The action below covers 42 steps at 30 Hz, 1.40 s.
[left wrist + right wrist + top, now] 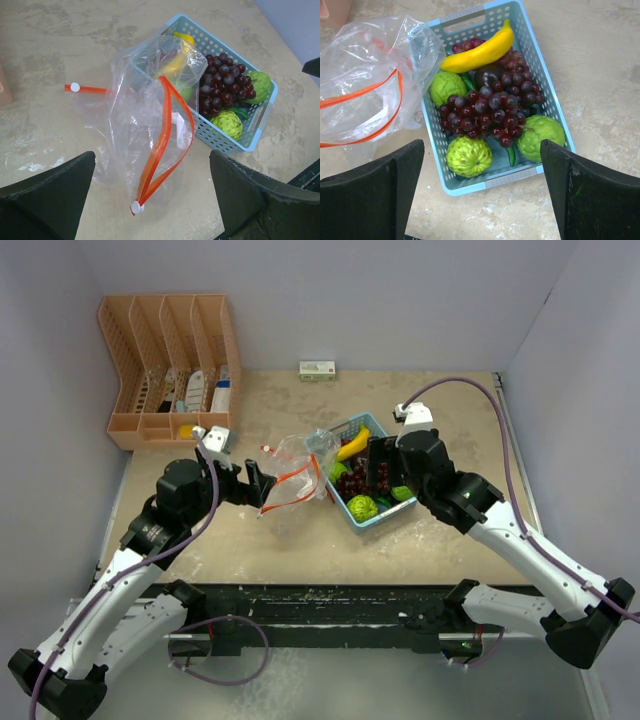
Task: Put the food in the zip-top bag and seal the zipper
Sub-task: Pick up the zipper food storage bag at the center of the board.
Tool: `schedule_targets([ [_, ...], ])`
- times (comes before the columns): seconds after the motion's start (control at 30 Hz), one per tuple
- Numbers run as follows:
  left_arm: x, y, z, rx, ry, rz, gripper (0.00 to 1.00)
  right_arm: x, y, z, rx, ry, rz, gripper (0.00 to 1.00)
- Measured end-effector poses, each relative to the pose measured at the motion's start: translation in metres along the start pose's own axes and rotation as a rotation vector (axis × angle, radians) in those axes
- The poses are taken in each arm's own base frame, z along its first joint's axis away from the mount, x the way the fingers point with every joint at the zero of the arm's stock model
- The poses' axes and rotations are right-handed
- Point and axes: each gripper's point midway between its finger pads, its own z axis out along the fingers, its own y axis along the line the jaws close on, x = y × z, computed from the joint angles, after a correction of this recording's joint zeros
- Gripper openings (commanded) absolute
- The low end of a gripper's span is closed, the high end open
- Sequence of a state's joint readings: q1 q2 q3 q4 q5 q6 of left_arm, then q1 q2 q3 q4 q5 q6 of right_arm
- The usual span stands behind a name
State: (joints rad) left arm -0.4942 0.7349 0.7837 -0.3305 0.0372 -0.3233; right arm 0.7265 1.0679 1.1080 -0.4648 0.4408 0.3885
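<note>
I will lower my left gripper to its right in the top view, straddling the orange zipper's nearer part where the bag's opening gapes.
A clear zip-top bag (293, 478) with an orange zipper stands crumpled and open-mouthed, leaning on the left side of a light-blue basket (352, 517). Its white slider (135, 207) sits at the near end of the zipper. The food lies in the basket (485, 182): a yellow banana (480, 52), a dark red-purple grape bunch (490, 107), bumpy lime-green fruits (469, 156), and a long green vegetable (511, 156) half hidden under the grapes. My left gripper (258, 483) hangs open just left of the bag (145, 115). Over the basket's near end, my right gripper (482, 145) is open and holds nothing.
An orange file organizer (165, 370) stands at the back left, and a small white-and-green box (317, 370) lies against the back wall. White walls close in the table on three sides.
</note>
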Motion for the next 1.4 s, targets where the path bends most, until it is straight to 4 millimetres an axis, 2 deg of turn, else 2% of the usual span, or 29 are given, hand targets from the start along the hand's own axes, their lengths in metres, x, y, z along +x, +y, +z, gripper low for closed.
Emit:
schedule_targets([
  [0.3, -0.002, -0.024, 0.001, 0.125, -0.002, 0.02, 0.95, 0.007, 0.013, 0.002, -0.077, 0.017, -0.011, 1.0],
  [0.47, 0.002, -0.027, 0.007, 0.141, -0.001, 0.024, 0.91, 0.011, 0.017, 0.003, -0.098, 0.029, -0.012, 1.0],
  [0.53, 0.009, -0.026, 0.012, 0.139, 0.016, 0.024, 0.91, 0.011, 0.02, 0.003, -0.113, 0.027, -0.009, 1.0],
  [0.63, 0.03, -0.024, 0.023, 0.123, 0.068, 0.028, 0.85, 0.01, 0.022, 0.003, -0.124, 0.024, -0.007, 1.0],
  [0.7, 0.045, -0.022, 0.029, 0.109, 0.102, 0.042, 0.85, 0.009, 0.023, 0.003, -0.13, 0.021, -0.005, 1.0],
  [0.8, 0.057, -0.021, 0.034, 0.092, 0.124, 0.065, 0.84, 0.009, 0.025, 0.003, -0.138, 0.022, -0.005, 1.0],
  [0.97, 0.056, -0.015, 0.044, 0.028, 0.095, 0.104, 0.82, 0.016, 0.026, 0.006, -0.144, 0.033, -0.008, 1.0],
  [1.13, 0.055, 0.006, 0.053, -0.087, 0.046, 0.129, 0.76, 0.021, 0.025, 0.008, -0.142, 0.043, -0.012, 1.0],
  [1.2, 0.057, 0.015, 0.057, -0.129, 0.036, 0.14, 0.73, 0.021, 0.025, 0.008, -0.143, 0.042, -0.012, 1.0],
  [1.3, 0.064, 0.025, 0.065, -0.171, 0.037, 0.164, 0.61, 0.02, 0.026, 0.008, -0.144, 0.04, -0.011, 1.0],
  [1.4, 0.072, 0.03, 0.073, -0.192, 0.045, 0.176, 0.39, 0.02, 0.026, 0.008, -0.145, 0.038, -0.011, 1.0],
])
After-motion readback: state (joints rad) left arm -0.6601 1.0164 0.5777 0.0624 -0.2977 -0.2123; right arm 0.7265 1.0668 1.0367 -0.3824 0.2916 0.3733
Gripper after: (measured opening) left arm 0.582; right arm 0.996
